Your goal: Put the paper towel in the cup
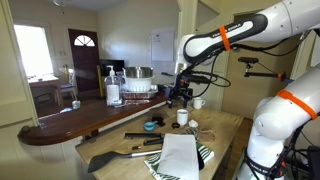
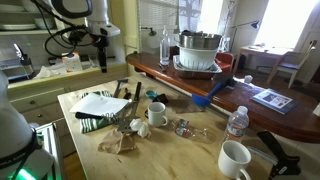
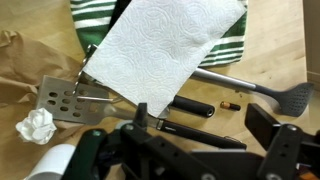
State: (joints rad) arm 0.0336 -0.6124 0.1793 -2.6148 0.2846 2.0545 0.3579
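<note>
The gripper's open fingers hang high beyond the edge of the paper towel, so the gripper should next move over the towel and go down onto its flat upper side [image 1: 180, 157] [image 3: 160, 50].
The paper towel [image 3: 165, 50] lies flat on a green-and-white striped cloth [image 3: 232, 45]; it shows in both exterior views [image 1: 180, 155] [image 2: 100, 105]. The cup [image 1: 182, 117] [image 2: 157, 114], small and white inside and out, stands upright on the table past the towel. My gripper [image 3: 185, 150] hangs open and empty well above the table, just off the towel's far edge, over black utensil handles. It also shows in both exterior views [image 1: 180, 95] [image 2: 100, 62].
A metal spatula [image 3: 65, 100], a crumpled white wad [image 3: 38, 125], brown paper [image 3: 15, 70], a small battery [image 3: 228, 104] and a black utensil [image 3: 295, 97] lie around the towel. A second white mug [image 2: 235, 160] and a water bottle [image 2: 236, 122] stand apart.
</note>
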